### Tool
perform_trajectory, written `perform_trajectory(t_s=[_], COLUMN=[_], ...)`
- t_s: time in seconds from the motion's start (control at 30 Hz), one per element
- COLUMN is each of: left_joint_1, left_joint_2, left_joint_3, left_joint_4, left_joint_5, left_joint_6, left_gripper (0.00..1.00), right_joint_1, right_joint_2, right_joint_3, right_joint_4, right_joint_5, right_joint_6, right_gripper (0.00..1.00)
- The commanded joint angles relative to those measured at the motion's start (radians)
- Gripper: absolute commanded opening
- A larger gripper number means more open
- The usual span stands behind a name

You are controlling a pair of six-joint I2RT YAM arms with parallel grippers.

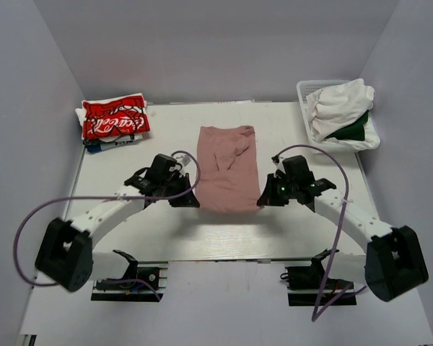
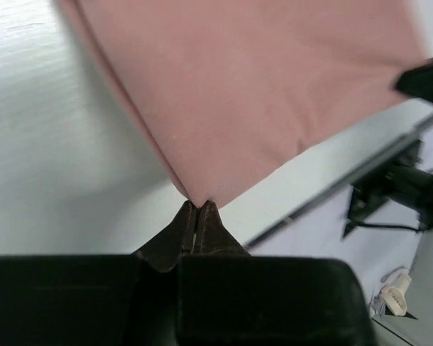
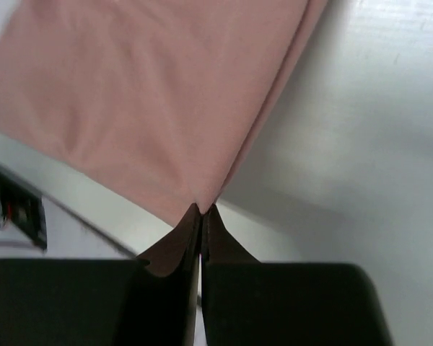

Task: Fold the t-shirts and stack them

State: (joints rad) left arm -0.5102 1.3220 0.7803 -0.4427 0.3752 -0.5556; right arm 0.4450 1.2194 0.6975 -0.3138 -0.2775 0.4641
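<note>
I need to swing my left gripper up, outward and then down next, to let go of its corner on the collar end [image 1: 208, 134]. The collar end is outward of the gripper, as the shirt lies full-length.
A dusty-pink t-shirt [image 1: 227, 167] lies folded lengthwise in the middle of the table. My left gripper [image 1: 193, 199] is shut on its near left corner [image 2: 199, 196]. My right gripper [image 1: 263, 199] is shut on its near right corner [image 3: 202, 202]. Both corners are lifted a little off the table. A red t-shirt with white script logo [image 1: 115, 119] lies folded on a stack at the far left. White t-shirts [image 1: 340, 102] and a dark green one [image 1: 353, 130] lie heaped in the basket at the far right.
The white lattice basket [image 1: 305, 91] stands at the far right corner. Grey walls close in the table on three sides. Purple cables loop over both arms. The arm bases [image 1: 130, 277] sit at the near edge.
</note>
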Motion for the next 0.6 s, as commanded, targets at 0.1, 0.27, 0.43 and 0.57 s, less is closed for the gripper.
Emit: perform_trajectory(t_s=[0.1, 0.27, 0.43, 0.57], left_joint_1=[-0.028, -0.028, -0.028, -0.01], left_joint_2=[-0.253, -0.348, -0.31, -0.235], left_joint_3=[0.023, 0.108, 0.192, 0.267], left_joint_4=[-0.117, -0.094, -0.073, -0.073], left_joint_5=[0.03, -0.045, -0.177, -0.307], left_joint_6=[-0.047, -0.058, -0.095, -0.119], left_gripper=[0.0, 0.0, 0.0, 0.0], right_joint_1=[0.015, 0.006, 0.0, -0.014], right_joint_2=[-0.109, -0.11, -0.021, 0.067], right_joint_3=[0.118, 0.304, 0.402, 0.476], right_joint_4=[-0.309, -0.389, -0.393, -0.387], right_joint_5=[-0.183, -0.169, -0.074, -0.054], right_joint_6=[-0.113, -0.134, -0.14, -0.14], right_gripper=[0.0, 0.0, 0.0, 0.0])
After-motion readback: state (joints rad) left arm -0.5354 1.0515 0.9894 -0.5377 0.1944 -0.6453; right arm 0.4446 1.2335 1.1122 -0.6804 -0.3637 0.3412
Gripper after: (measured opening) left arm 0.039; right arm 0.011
